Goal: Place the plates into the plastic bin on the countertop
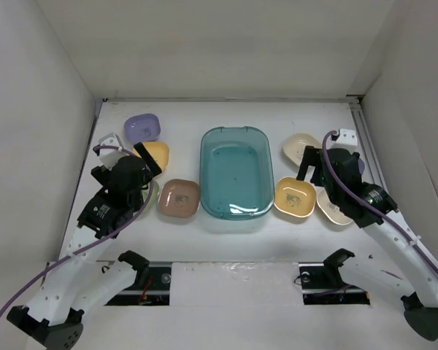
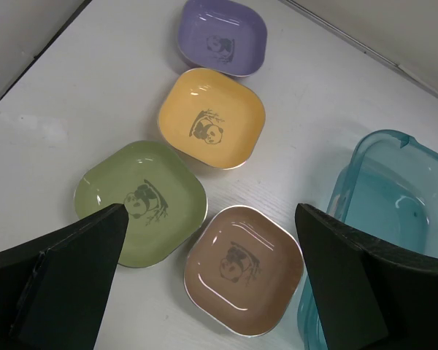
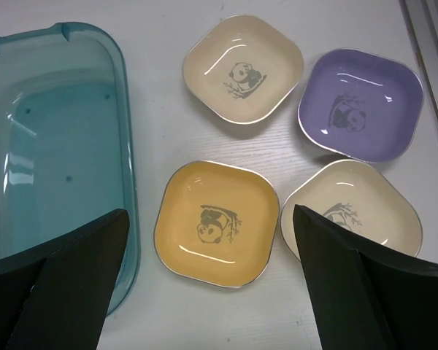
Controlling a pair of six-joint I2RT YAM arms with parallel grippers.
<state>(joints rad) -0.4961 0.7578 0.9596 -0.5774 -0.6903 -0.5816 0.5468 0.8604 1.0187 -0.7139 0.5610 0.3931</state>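
My right gripper should next move outward and down onto the far cream plate's bin-side rim [image 1: 285, 144] [image 3: 188, 58], because the bare countertop leaves room there.
The teal plastic bin [image 1: 236, 172] stands empty mid-countertop. Left of it lie a purple plate [image 2: 223, 36], an orange-yellow plate [image 2: 212, 117], a green plate [image 2: 140, 200] and a pink-brown plate [image 2: 244, 268]. My left gripper [image 2: 210, 219] hovers open and empty above the gap between the green and pink-brown plates. Right of the bin [image 3: 51, 138] lie a cream plate [image 3: 242, 67], a purple plate [image 3: 360, 103], an orange-yellow plate [image 3: 217, 224] and a second cream plate [image 3: 350, 211]. My right gripper [image 3: 212, 219] hovers open and empty over that orange-yellow plate.
White walls enclose the countertop [image 1: 226, 117] on the left, back and right. A metal rail [image 1: 366, 138] runs along the right wall. In the top view my left arm [image 1: 120, 193] covers most of the green plate and my right arm [image 1: 347, 182] covers the right purple plate.
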